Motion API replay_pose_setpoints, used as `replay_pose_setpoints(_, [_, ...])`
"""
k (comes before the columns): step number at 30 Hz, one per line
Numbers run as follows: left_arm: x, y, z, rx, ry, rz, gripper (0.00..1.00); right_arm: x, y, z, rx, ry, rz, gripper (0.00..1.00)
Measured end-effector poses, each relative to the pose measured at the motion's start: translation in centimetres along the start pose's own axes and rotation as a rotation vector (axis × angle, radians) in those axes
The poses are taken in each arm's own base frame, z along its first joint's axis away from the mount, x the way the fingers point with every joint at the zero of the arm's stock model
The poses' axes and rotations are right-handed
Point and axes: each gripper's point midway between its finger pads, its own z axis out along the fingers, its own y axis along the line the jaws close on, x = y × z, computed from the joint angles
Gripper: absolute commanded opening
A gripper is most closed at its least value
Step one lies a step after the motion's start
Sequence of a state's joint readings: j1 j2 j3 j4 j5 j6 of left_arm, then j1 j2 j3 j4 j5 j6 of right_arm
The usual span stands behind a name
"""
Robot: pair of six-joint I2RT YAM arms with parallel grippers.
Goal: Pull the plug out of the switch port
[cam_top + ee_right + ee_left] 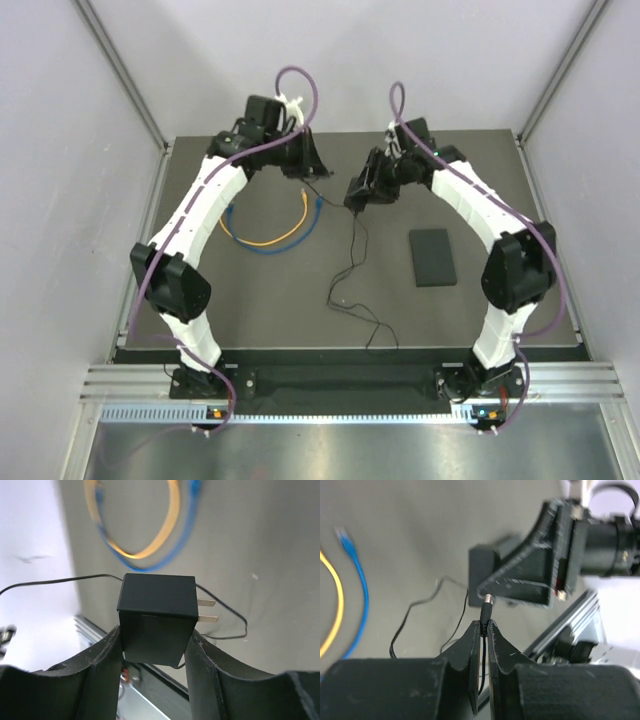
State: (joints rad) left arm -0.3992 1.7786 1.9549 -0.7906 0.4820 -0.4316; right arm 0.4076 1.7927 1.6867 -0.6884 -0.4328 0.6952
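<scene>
The plug is clear of the switch, so my right gripper should next lower the black cube adapter (157,615) onto the bare mat between the switch and the blue cable.
The switch, a flat matte-black box (432,257), lies on the mat at the right, apart from both grippers; its port is too small to make out. My left gripper (484,625) is shut on a small barrel plug (485,610) at the end of a thin black wire (415,607), held above the mat (308,170). My right gripper (155,635) is shut on a black cube adapter (157,615) with two metal prongs (206,610), just right of the plug (358,195). The adapter also shows in the left wrist view (482,570).
A yellow cable (265,238) and a blue cable (285,245) loop on the mat at the left. The thin black wire (350,290) trails from the grippers toward the front edge. Grey walls enclose the mat on three sides.
</scene>
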Motion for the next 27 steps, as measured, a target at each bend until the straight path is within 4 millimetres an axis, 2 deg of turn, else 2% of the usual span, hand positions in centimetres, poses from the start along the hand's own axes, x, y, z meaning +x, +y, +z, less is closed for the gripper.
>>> replay_pose_setpoints(4, [4.6,3.2,3.3,-0.03,0.157,-0.061,0.0,3.1,-5.3,4.4,0.106,0.136,0.044,0.04])
replay_pose_setpoints(7, [8.0,5.1,5.2,-0.056,0.251,-0.097,0.0,5.0,-8.3,6.5,0.166,0.215,0.069,0.05])
replay_pose_setpoints(10, [11.2,6.1,6.2,-0.071,0.321,-0.125,0.02,6.0,-9.7,7.4,0.192,0.252,0.076,0.09])
replay_pose_setpoints(15, [15.8,8.0,7.1,-0.118,0.408,-0.167,0.07,6.8,-10.2,7.8,0.204,0.28,0.069,0.24])
replay_pose_setpoints(17, [17.3,9.1,7.2,-0.149,0.44,-0.185,0.15,7.5,-10.6,8.1,0.212,0.298,0.064,0.29])
replay_pose_setpoints(18, [17.5,9.4,7.3,-0.16,0.448,-0.189,0.2,7.8,-10.8,8.2,0.219,0.311,0.061,0.39])
replay_pose_setpoints(20, [17.9,10.0,7.8,-0.171,0.457,-0.19,0.31,8.5,-11.4,8.5,0.237,0.337,0.048,0.48])
replay_pose_setpoints(21, [18.1,10.3,8.0,-0.177,0.463,-0.19,0.34,8.8,-11.7,8.6,0.247,0.345,0.045,0.59])
replay_pose_setpoints(23, [18.3,10.6,8.1,-0.188,0.468,-0.194,0.41,9.2,-12.3,8.4,0.27,0.363,0.029,0.68])
replay_pose_setpoints(25, [18.3,10.8,8.1,-0.195,0.466,-0.189,0.43,9.3,-12.6,8.2,0.28,0.372,0.014,0.71])
replay_pose_setpoints(27, [18.0,10.8,8.2,-0.197,0.459,-0.18,0.48,9.3,-12.6,7.9,0.286,0.38,-0.005,0.8])
